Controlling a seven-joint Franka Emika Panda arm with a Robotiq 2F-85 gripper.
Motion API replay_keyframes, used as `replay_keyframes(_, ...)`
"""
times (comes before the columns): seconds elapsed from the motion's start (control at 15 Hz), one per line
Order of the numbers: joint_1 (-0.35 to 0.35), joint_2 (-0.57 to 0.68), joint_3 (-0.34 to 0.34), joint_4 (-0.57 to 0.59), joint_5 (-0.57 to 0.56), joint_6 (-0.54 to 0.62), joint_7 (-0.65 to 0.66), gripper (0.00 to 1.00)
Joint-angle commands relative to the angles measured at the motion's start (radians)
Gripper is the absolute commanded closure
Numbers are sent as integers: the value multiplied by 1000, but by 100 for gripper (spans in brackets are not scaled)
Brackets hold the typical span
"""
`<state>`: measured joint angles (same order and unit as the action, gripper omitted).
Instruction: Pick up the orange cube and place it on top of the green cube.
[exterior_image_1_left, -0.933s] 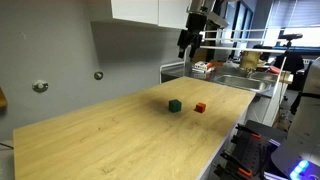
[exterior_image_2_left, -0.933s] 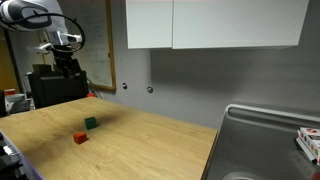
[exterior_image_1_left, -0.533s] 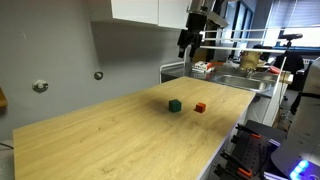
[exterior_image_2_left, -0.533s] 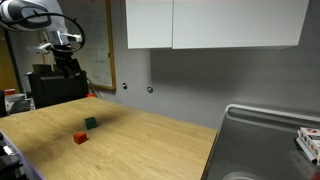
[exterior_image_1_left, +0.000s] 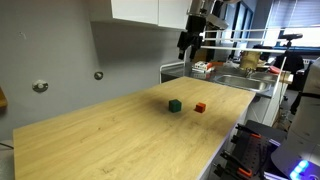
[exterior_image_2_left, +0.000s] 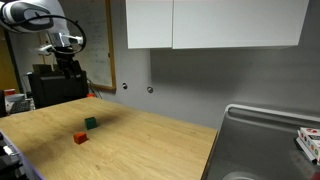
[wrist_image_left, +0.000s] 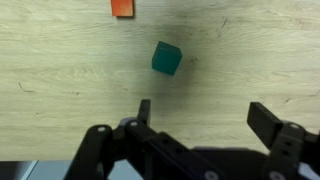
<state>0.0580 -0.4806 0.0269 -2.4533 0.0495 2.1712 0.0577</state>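
My open gripper next turns and travels down past the green cube onto the orange cube, as it shows only at the wrist view's top edge.
The orange cube lies on the light wooden table in both exterior views. The green cube sits close beside it, not touching. In the wrist view the green cube is near the middle and the orange cube is cut by the top edge. My gripper hangs high above the table, well clear of both cubes. Its fingers are spread open with nothing between them.
A steel sink adjoins the table at one end and holds a white-and-red object. White cabinets hang on the grey wall. Cluttered benches stand beyond the table's far end.
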Motion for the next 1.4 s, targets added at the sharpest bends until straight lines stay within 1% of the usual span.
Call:
replay_keyframes(0.0, -51, 94, -11, 40, -5, 24, 41, 0)
replay_keyframes(0.4, -113, 265, -94, 68, 44, 17, 22, 0)
replay_keyframes(0.53, -120, 307, -116, 64, 89, -4, 15, 0)
replay_keyframes(0.87, -132, 390, -135, 33, 193, 11, 7, 0)
replay_keyframes(1.13, -150, 459, -144, -2, 254, 37, 5, 0)
replay_keyframes(1.33, -166, 496, -152, -31, 277, 52, 8, 0)
